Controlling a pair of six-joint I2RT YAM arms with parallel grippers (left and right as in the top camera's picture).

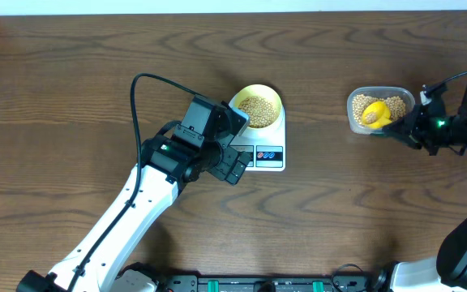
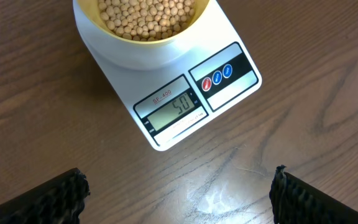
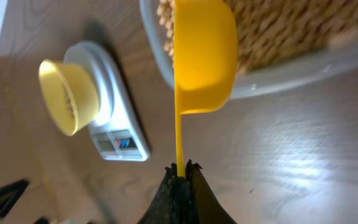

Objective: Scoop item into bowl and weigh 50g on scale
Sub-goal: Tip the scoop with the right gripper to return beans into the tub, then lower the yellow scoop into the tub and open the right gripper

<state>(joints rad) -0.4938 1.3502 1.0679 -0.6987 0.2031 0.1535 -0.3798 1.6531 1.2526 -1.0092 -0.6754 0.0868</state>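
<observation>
The scale (image 1: 267, 142) already shows the target weight, and the container's beans are below. My right gripper should tip downward over the beans next and let go of the scoop's handle.
The pale yellow bowl (image 1: 258, 106) sits on the white scale (image 1: 267, 142), holding tan beans (image 1: 255, 109). In the left wrist view the bowl (image 2: 148, 43) with beans (image 2: 146, 15) is at the top and the scale's display (image 2: 174, 110) reads 50. My left gripper (image 2: 178, 198) is open and empty, just in front of the scale. My right gripper (image 3: 180, 169) is shut on the handle of the yellow scoop (image 3: 204, 56), whose cup is over the clear container (image 3: 291, 68) of beans. The scoop (image 1: 373, 113) shows in the container (image 1: 379, 109) overhead.
The scale (image 3: 114, 118) and bowl (image 3: 70, 93) appear far left in the right wrist view. The left arm (image 1: 144, 195) stretches from the bottom left toward the scale. The table's far edge runs along the top.
</observation>
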